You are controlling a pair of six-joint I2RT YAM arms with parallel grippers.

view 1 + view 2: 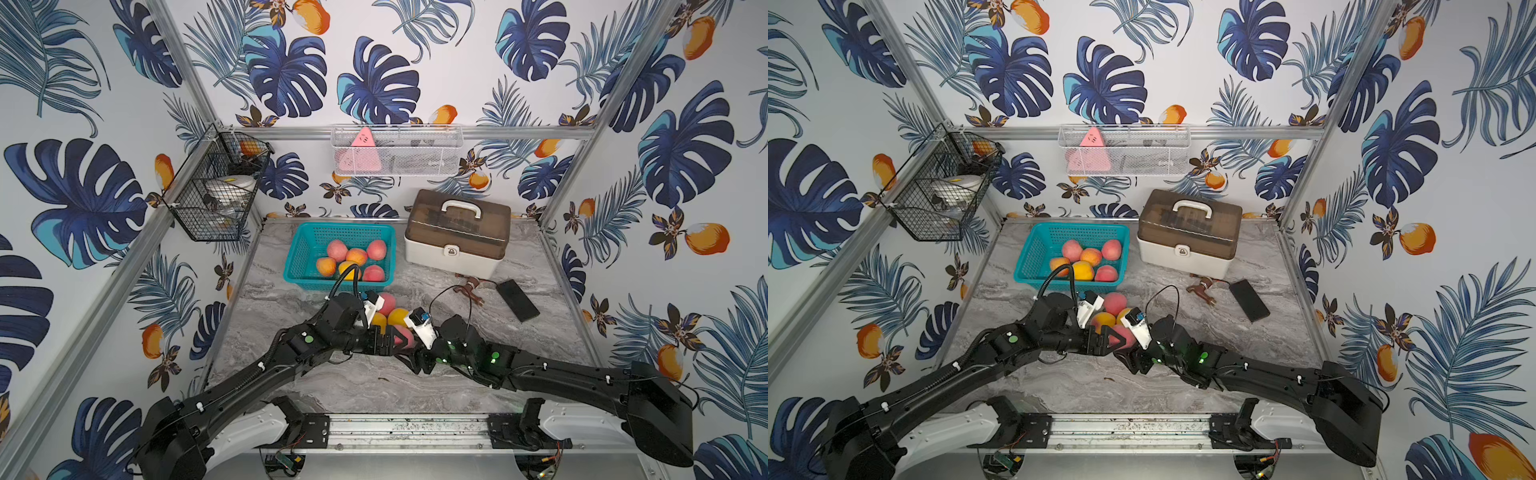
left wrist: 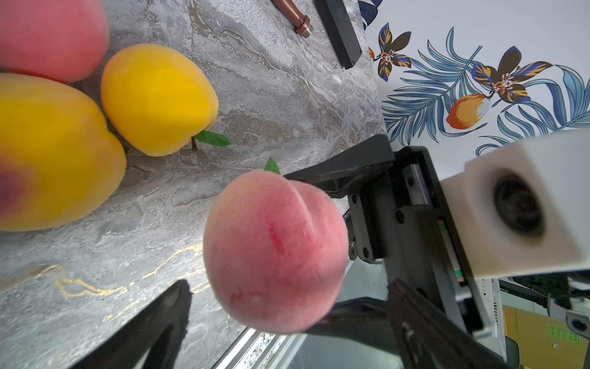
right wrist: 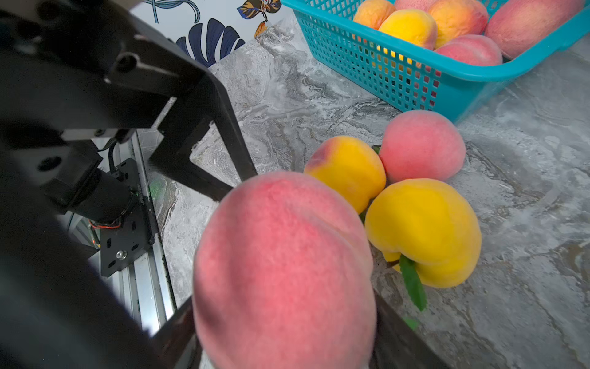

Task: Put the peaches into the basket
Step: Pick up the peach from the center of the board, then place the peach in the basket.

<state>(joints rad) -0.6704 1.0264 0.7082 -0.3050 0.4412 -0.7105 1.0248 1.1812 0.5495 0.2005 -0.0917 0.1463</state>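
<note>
My left gripper pushes farther toward the right gripper next and closes there, since the loose end of the pink peach sits barely between my left gripper's fingers.
The teal basket stands at the back of the marble table with several peaches in it. In front of it three peaches lie together: a pink one and two yellow ones. My right gripper is shut on another pink peach. My left gripper stands open around the same peach, and one of its fingers is clearly apart from it.
A brown-lidded storage box stands right of the basket. In front of the box lie a copper tap and a black slab. A black wire basket and a white mesh basket hang on the walls.
</note>
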